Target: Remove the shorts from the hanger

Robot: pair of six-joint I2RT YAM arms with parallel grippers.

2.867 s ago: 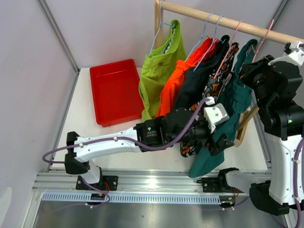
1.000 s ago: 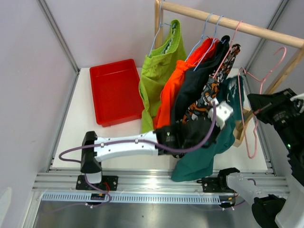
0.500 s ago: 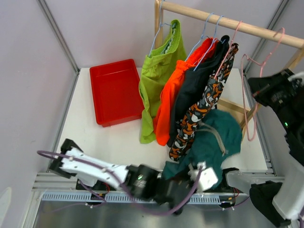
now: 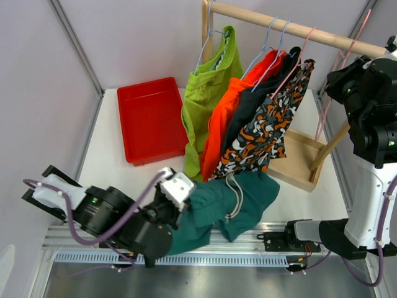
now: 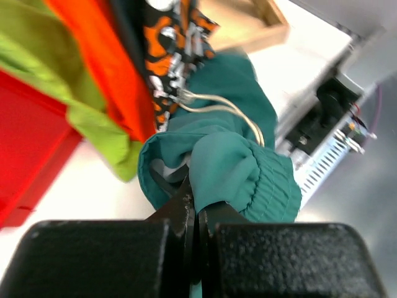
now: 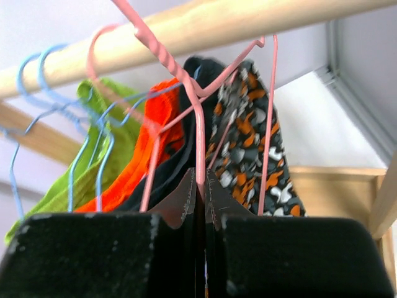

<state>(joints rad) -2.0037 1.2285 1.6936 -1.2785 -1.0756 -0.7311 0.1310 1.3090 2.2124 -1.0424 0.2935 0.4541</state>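
Note:
The robot's right gripper will lower the pink hanger beside the camouflage shorts until the hanger's hook rests on the wooden bar (image 4: 352,43) (image 6: 162,40), since the hook is still above it.
The teal shorts (image 4: 245,195) lie bunched on the table's front edge, off any hanger. My left gripper (image 4: 186,203) is shut on a fold of the teal shorts (image 5: 239,174); in the left wrist view its tips (image 5: 198,208) pinch the fabric. My right gripper (image 6: 200,186) is shut on the wire of an empty pink hanger (image 6: 197,118), held up against the wooden rail (image 4: 298,28). The pink hanger (image 4: 335,77) hangs bare at the rail's right end. Lime green (image 4: 208,93), orange (image 4: 218,127), navy (image 4: 248,112) and camouflage (image 4: 263,133) shorts hang on hangers.
A red tray (image 4: 152,118) sits at the back left of the table. The rack's wooden base (image 4: 304,164) stands on the right. A metal rail (image 4: 205,254) runs along the front edge. Walls close in on both sides.
My left arm swung down and left to the front edge, dragging the teal shorts off the pink hanger. My right arm lifted the bare hanger back up to the rail.

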